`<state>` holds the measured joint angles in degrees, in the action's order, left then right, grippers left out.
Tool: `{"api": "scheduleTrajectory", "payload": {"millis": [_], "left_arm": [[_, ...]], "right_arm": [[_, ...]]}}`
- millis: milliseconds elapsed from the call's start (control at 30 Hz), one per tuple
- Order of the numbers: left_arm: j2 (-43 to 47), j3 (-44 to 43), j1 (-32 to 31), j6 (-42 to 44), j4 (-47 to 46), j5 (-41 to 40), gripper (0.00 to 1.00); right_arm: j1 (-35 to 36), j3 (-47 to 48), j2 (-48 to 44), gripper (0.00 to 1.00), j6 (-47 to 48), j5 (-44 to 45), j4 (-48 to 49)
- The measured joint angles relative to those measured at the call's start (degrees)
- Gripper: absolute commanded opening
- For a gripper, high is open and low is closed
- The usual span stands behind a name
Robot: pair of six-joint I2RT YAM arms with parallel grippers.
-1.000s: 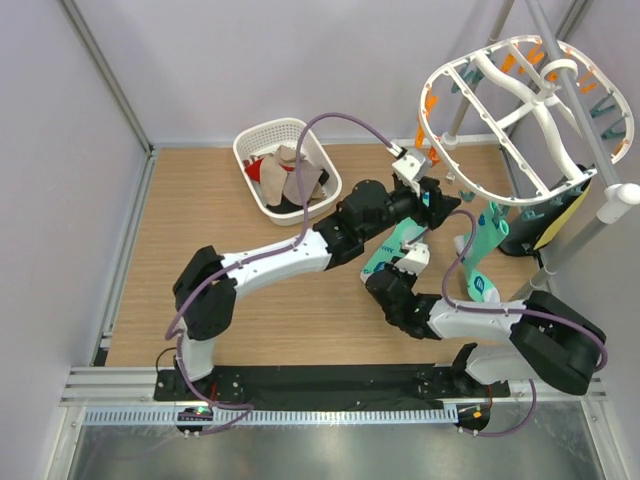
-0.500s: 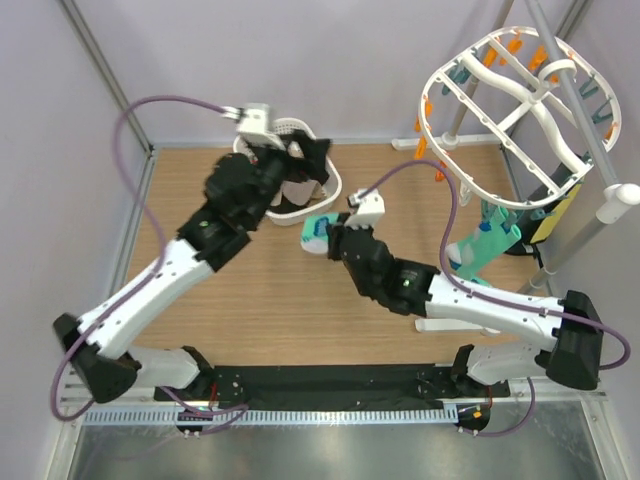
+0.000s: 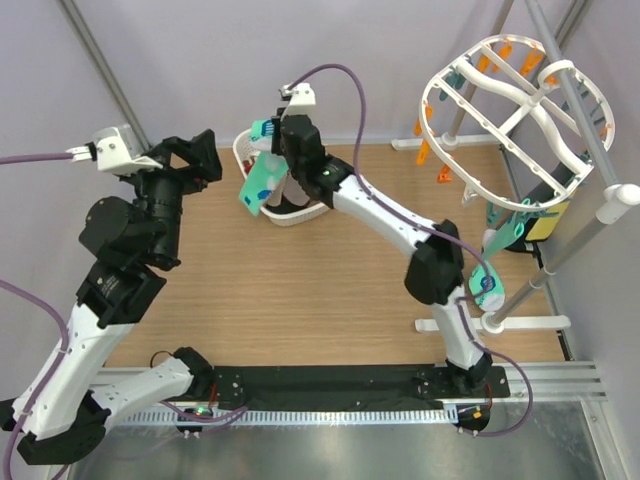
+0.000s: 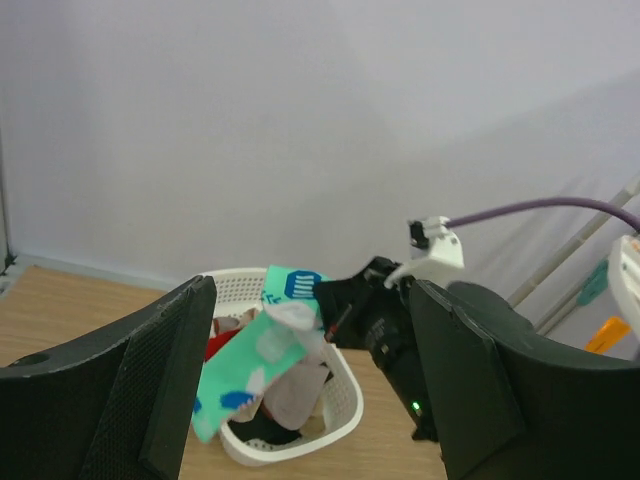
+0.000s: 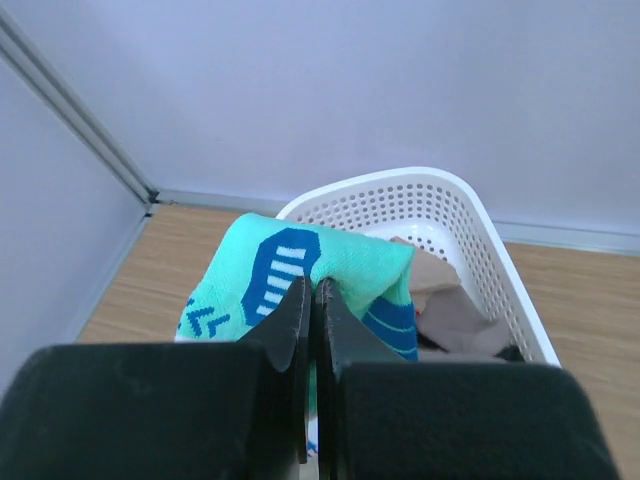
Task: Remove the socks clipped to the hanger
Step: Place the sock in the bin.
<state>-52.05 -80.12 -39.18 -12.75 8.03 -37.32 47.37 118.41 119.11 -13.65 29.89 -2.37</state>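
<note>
The teal sock's loose end hangs over the basket's rim. My right gripper should come down next over the basket toward the socks inside and open.
My right gripper (image 3: 272,138) is shut on a teal sock (image 3: 257,186) with blue and white marks, which dangles over the near-left rim of the white basket (image 3: 322,208). In the right wrist view the jaws (image 5: 313,300) pinch the sock's cuff (image 5: 290,262). My left gripper (image 3: 198,158) is raised at the left, open and holding nothing; its view looks between its fingers (image 4: 160,370) at the held sock (image 4: 245,375). The white oval hanger (image 3: 520,120) stands at the far right with another teal sock (image 3: 503,228) hanging below it.
The basket (image 4: 345,405) holds red, beige and black socks (image 4: 290,395). A grey pole and stand (image 3: 560,250) carry the hanger at the right. Orange and teal pegs (image 3: 430,135) dangle from the frame. Grey walls close the back and left.
The right arm has carried the teal sock from mid-table up to the basket. The left arm has swung away from the hanger to the far left and its jaws have widened.
</note>
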Motion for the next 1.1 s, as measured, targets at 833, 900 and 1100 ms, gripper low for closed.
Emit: {"api": "scheduleTrajectory", "payload": {"millis": [833,900,1100], "left_arm": [[-2.62,7.52,0.00,0.11,1.64,-0.55,0.80],[-2.84,7.52,0.00,-0.13,1.66,-0.52,0.80],[-3.78,7.52,0.00,-0.39,1.20,-0.52,0.80]], "right_arm": [[-8.35,15.45,25.68,0.01,18.14,8.70,7.15],[-8.26,15.15,25.46,0.01,19.04,9.18,7.45],[-7.65,7.02,21.16,0.01,15.61,1.62,7.54]]}}
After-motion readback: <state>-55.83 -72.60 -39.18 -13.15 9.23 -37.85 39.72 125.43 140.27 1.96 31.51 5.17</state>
